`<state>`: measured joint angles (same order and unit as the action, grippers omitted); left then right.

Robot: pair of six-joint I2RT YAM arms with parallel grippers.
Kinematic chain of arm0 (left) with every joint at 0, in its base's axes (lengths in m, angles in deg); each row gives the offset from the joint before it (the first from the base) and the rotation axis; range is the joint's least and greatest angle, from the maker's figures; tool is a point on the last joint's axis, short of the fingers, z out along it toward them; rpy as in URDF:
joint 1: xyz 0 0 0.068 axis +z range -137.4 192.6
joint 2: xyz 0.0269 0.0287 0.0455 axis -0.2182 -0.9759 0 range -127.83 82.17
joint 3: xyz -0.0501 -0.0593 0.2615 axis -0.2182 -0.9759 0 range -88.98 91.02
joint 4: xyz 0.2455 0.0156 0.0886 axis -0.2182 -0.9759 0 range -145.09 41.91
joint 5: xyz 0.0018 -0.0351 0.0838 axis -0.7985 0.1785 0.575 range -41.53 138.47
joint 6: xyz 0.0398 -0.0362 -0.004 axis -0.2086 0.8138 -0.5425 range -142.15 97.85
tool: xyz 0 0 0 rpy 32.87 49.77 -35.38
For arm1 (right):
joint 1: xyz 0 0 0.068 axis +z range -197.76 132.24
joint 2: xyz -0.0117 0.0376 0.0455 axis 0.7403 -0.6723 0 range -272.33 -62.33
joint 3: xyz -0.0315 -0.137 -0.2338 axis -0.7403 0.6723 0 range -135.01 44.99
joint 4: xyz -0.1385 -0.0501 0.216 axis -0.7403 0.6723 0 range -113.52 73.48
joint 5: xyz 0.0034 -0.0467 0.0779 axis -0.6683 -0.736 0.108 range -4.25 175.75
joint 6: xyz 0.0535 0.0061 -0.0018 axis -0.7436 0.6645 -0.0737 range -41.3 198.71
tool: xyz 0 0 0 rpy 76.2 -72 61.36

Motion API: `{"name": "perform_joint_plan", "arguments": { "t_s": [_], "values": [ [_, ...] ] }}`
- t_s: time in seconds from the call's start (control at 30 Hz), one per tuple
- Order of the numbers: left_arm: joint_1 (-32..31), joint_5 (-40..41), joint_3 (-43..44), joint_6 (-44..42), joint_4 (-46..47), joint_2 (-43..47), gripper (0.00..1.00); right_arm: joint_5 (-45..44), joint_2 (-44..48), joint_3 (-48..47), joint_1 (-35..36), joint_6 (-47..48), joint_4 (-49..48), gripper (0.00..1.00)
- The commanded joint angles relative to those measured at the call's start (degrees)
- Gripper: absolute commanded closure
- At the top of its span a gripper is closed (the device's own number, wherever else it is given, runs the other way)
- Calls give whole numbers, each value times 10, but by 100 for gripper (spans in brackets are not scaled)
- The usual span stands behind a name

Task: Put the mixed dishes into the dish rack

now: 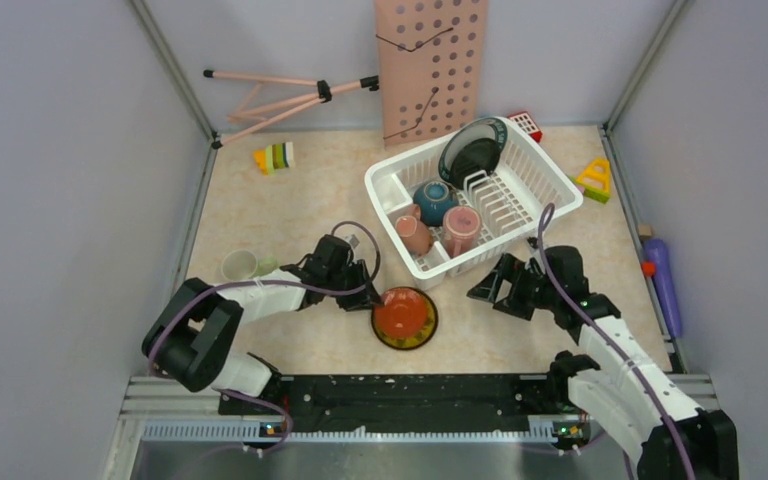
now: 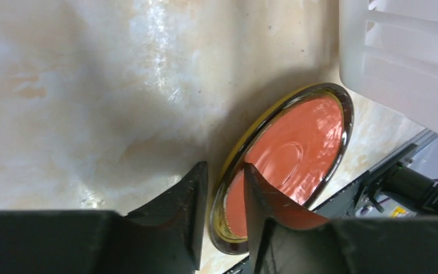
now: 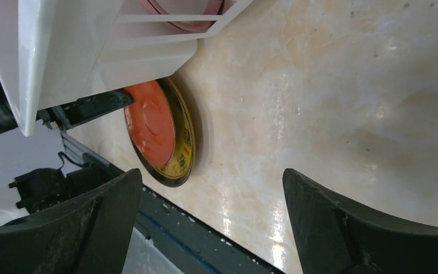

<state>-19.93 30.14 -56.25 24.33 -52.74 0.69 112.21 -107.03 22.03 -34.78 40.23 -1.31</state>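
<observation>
My right gripper should next move across and go down onto the red small plate's rim opposite my left gripper, because that side of the plate is free.
A red small plate lies stacked on a yellowish one on the table in front of the dish rack. My left gripper straddles the stack's left rim, one finger outside and one on the red plate, closed onto it. To the right my right gripper hovers open over bare table, nothing between its fingers. In the rack are a dark-rimmed white plate on edge, a teal bowl and two pinkish cups. The light green mug stands at the left.
A pink perforated board leans on the back wall, with a folded tripod beside it. Toy blocks lie at back left, a yellow one right of the rack, and a purple object along the right edge.
</observation>
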Motion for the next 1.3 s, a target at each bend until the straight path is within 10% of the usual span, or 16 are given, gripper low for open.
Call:
{"name": "perform_joint_plan", "arguments": {
  "t_s": [0.0,0.2,0.73,1.27],
  "values": [
    [-2,-6,-15,-20,16,-23,74,57,-15,5,18,-36,-76,9],
    [-2,-26,-12,-28,17,-19,95,31,-34,30,111,-101,-137,15],
    [-3,-54,-66,-14,85,2,69,-68,-118,47,245,-213,-276,44],
    [-3,-78,-83,-41,109,23,66,-155,-265,32,312,-229,-352,61]
  ]
}}
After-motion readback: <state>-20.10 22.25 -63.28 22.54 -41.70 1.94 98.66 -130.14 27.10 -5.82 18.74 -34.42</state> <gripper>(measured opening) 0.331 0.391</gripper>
